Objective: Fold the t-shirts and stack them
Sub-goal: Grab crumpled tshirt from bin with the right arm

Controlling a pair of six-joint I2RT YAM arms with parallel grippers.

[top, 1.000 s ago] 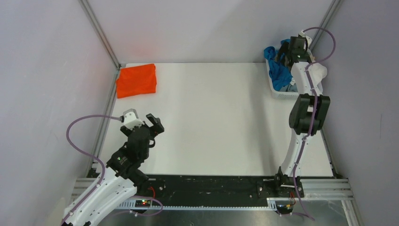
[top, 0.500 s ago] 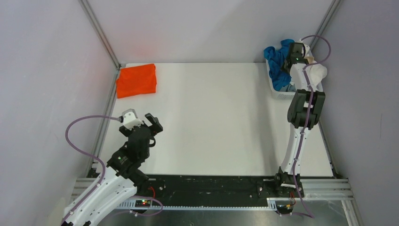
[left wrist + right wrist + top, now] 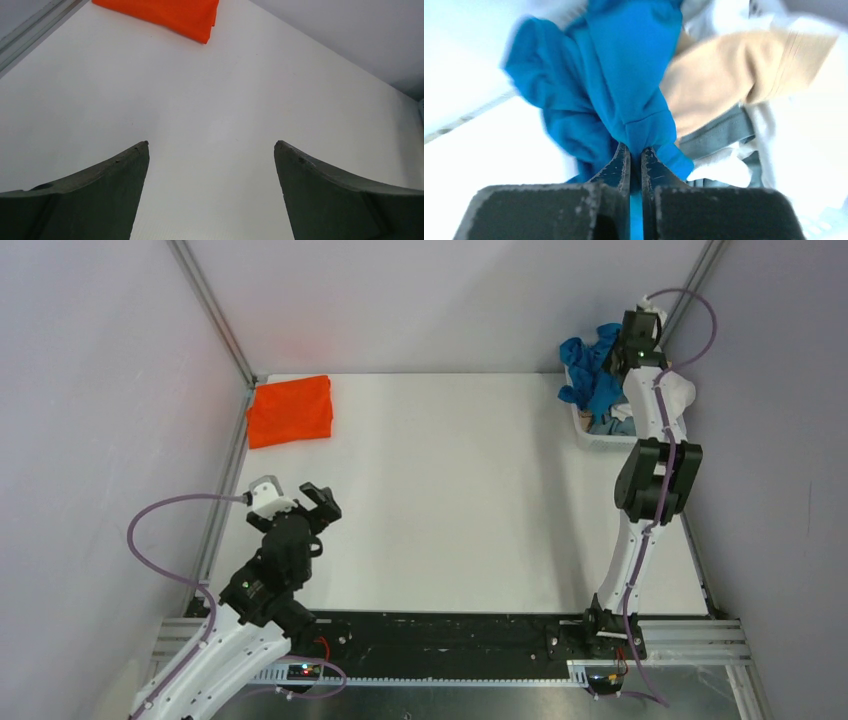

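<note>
The blue t-shirt hangs bunched, so the robot's right gripper should next go up and to the right in the top view over the basket, and then open.
My right gripper [image 3: 634, 150] is shut on a bunched fold of the bright blue t-shirt [image 3: 624, 75], which hangs from the fingers. In the top view this gripper [image 3: 617, 356] is raised over the basket [image 3: 598, 441] at the back right, with the blue t-shirt [image 3: 590, 375] drooping over the basket's left rim. A beige t-shirt [image 3: 724, 75] and a white t-shirt [image 3: 794, 135] lie crumpled behind it. The orange t-shirt [image 3: 290, 410] lies folded at the table's back left corner. My left gripper [image 3: 296, 492] hovers open above the near left of the table, holding nothing [image 3: 211, 145].
The white table [image 3: 450, 490] is walled by grey panels with metal corner posts [image 3: 215, 315]. The orange t-shirt [image 3: 170, 12] lies well ahead of the left gripper. The arm bases sit on a black rail [image 3: 450, 635] along the near edge.
My right gripper closed on the blue t-shirt in the basket and lifted it up and back. The left arm drew slightly up and left, still open.
</note>
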